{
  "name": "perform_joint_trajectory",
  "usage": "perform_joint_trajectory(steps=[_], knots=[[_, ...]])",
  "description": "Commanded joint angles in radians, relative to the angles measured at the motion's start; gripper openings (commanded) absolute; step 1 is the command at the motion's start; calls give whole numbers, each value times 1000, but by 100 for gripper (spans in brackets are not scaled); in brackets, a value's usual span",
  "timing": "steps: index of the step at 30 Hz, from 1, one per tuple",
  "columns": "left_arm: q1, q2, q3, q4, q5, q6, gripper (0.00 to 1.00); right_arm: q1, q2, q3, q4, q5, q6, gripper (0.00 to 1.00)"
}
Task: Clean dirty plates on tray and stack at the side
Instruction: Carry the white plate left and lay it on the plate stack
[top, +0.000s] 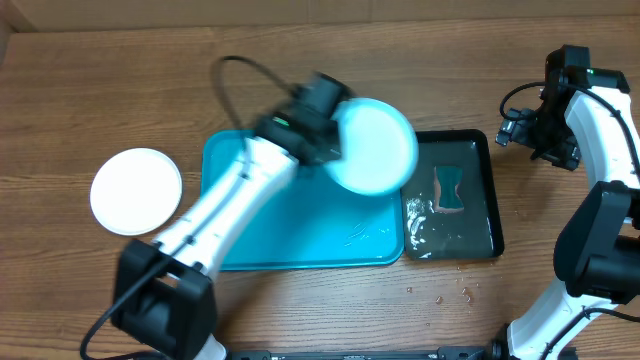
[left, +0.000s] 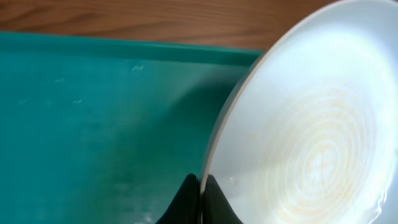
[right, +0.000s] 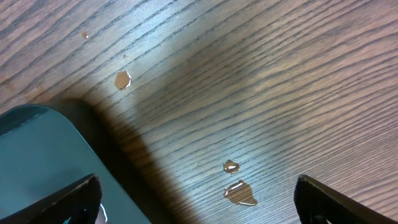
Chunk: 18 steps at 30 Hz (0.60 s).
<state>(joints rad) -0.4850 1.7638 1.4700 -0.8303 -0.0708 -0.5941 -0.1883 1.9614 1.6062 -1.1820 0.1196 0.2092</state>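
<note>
I will next move my left gripper to the left in the overhead view and down onto the white plate (top: 136, 190) beside the tray, and let go of the rim of the pale blue plate.
My left gripper (top: 330, 125) is shut on the rim of the pale blue plate (top: 372, 146) and holds it tilted above the back right corner of the turquoise tray (top: 300, 235). In the left wrist view the jaws (left: 200, 190) pinch the plate's edge, and the plate (left: 311, 130) shows faint orange rings over the tray (left: 93, 124). The white plate (top: 136, 190) lies on the table left of the tray. The yellow-green plate is out of view. My right gripper (top: 532, 130) is open and empty beyond the black tray's far right corner, and its jaws (right: 199, 205) hang over bare wood.
A black tray (top: 492, 200) right of the turquoise tray holds a teal and orange sponge (top: 450, 188) and foam or water. Its corner shows in the right wrist view (right: 37, 162). Water drops (right: 239, 193) lie on the wood, and more lie near the table's front (top: 450, 295).
</note>
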Motion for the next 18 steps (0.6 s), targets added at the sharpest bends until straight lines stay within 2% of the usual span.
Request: perform_joint_trajectory(steps=[1,11,18], knots=[[180,-20,18,-47,190,-42,4,-3,-22,9,3,7,4,100],[664,-20,17,-265,167,-31,4,-3,-22,9,3,7,4,100],[888,-20,15,-354,-3,-42,4,-3,-22,9,3,7,4,100]])
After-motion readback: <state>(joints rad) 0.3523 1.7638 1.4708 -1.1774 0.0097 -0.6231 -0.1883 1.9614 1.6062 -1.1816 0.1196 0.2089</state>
